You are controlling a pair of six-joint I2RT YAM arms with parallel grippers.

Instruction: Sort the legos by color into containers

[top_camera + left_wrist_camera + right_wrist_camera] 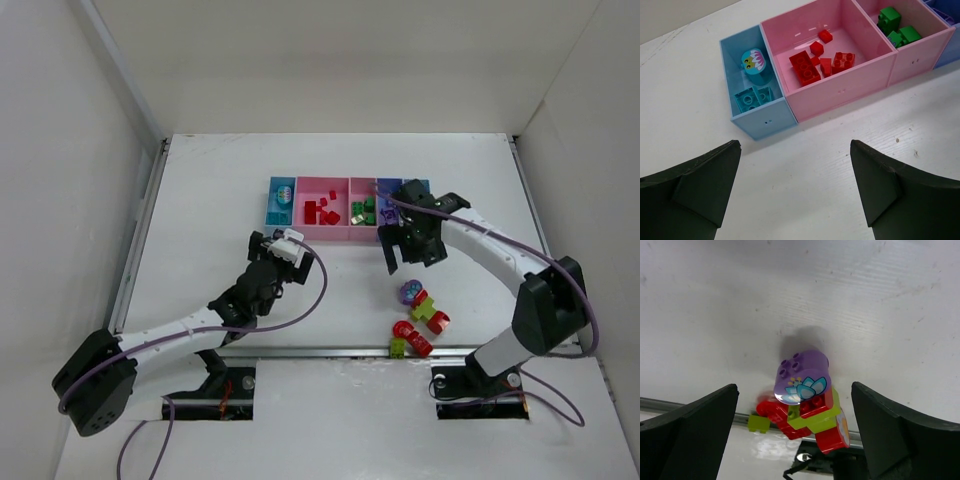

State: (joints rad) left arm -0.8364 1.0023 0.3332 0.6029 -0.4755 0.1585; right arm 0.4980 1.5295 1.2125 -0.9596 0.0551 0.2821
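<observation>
My right gripper is about to move down and back to the purple round brick (411, 291) (804, 376) at the far end of the cluster, since the empty table on both sides leaves room for my fingers.
The containers are a joined row at the back: light blue bin (282, 202), wide pink bin (322, 233), pink bin (361, 235), purple-blue bin (387, 187); my right arm hides the last one. Teal bricks (754, 96), red bricks (810, 67) and green bricks (897, 30) lie in the first three bins. My left gripper (285, 238) (795, 170) is open and empty over bare table before the light blue bin (765, 120). My right gripper (408, 258) (795, 405) is open and empty above a purple round brick (409, 291) (802, 372) beside a red and yellow-green cluster (430, 312) (817, 412).
More loose bricks lie near the table's front edge: a red piece (412, 337) and a small yellow-green brick (397, 347) (759, 423). A metal rail (330, 351) runs along that edge. White walls enclose the table on three sides.
</observation>
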